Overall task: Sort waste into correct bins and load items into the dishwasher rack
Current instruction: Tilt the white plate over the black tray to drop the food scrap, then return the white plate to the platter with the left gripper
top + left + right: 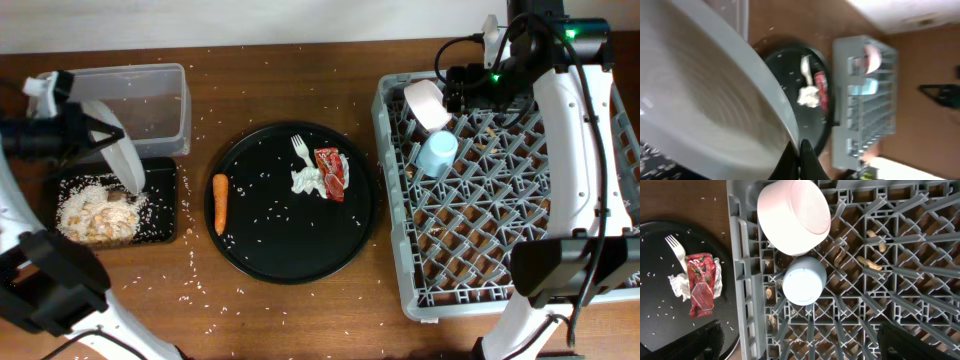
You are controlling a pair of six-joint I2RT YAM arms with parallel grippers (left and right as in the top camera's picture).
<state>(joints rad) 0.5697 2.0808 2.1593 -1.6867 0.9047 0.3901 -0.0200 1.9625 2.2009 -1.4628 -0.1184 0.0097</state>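
Observation:
I will move my left gripper to the right in the overhead view, lower the plate (pixel 125 160) onto the round black tray's middle (pixel 275 195) and let go of it there, because that spot is mostly clear.
My left gripper (pixel 95 135) is shut on the rim of the light-grey plate (pixel 125 160), holding it tilted over the shallow black tray (pixel 177 200), which holds rice grains (pixel 80 205) and a brown lump (pixel 118 198). The plate (pixel 700 90) fills the left wrist view, pinched by the fingers (pixel 801 159). The carrot (pixel 220 203), napkin (pixel 307 181) and red-and-white wrapper (pixel 331 173) lie on the round black tray (pixel 290 250). The white bowl (pixel 794 215) and blue cup (pixel 801 280) sit in the grey rack (pixel 500 240). My right gripper (pixel 805 345) is open and empty above them.
The clear tub (pixel 150 100) stands behind the black tray, with a few grains inside. A white plastic fork (pixel 299 150) lies by the napkin. Rice is scattered over the round tray and the wooden table. Peanut-like bits lie under the rack grid (pixel 870 262).

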